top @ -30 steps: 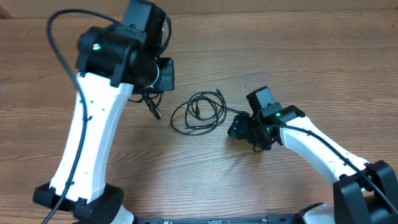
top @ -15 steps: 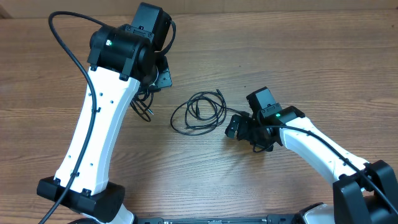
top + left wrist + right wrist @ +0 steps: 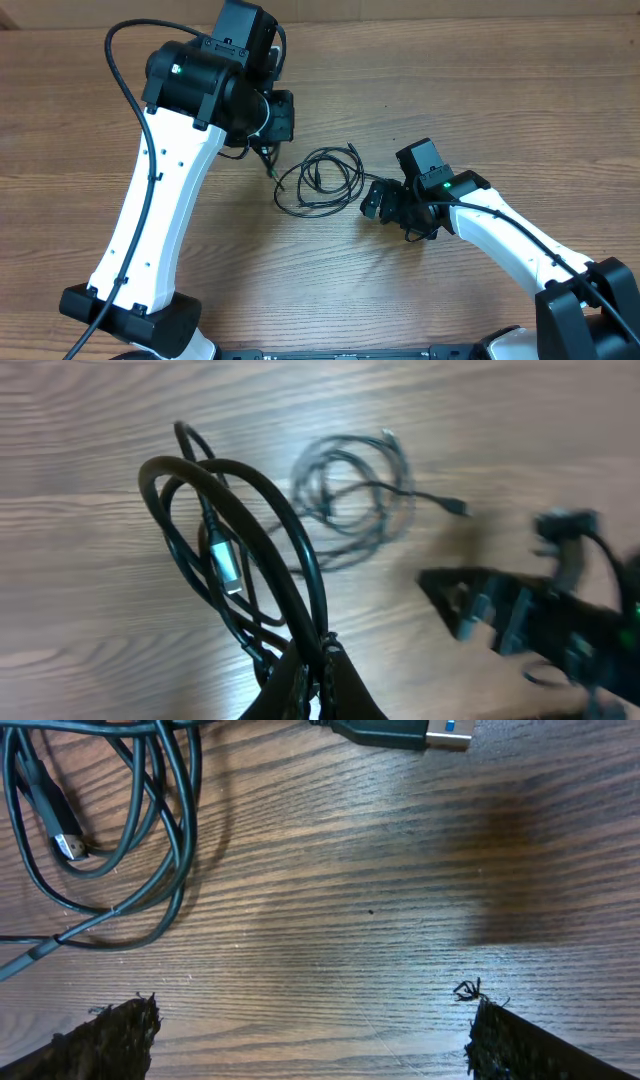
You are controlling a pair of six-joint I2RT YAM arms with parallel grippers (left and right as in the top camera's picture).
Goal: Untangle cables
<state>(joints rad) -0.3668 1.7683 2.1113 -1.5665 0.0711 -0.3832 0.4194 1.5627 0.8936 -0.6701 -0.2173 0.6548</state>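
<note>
I will next lower the second black cable bundle [image 3: 235, 555] in my left gripper onto the bare wood beside the coil and let go of it, because that spot is clear.
A thin black cable [image 3: 320, 182] lies coiled on the wooden table between the arms; it also shows in the left wrist view [image 3: 352, 495] and in the right wrist view [image 3: 110, 830]. My left gripper [image 3: 318, 678] is shut on a second black cable bundle [image 3: 235, 555], held above the table with a silver plug hanging inside the loops. In the overhead view the left gripper [image 3: 268, 150] sits just left of the coil. My right gripper [image 3: 310, 1030] is open and empty over bare wood, just right of the coil [image 3: 375, 203]. A USB plug end [image 3: 400, 732] lies ahead of it.
The wooden table [image 3: 480, 90] spreads around both arms. A thick black arm cable [image 3: 120, 60] loops above the left arm. The left arm's base [image 3: 130, 315] stands at the front left, the right arm's base [image 3: 590, 310] at the front right.
My left arm has swung right with the held bundle, from left of the coil to close beside it. The right gripper has stayed in place and opened a little wider.
</note>
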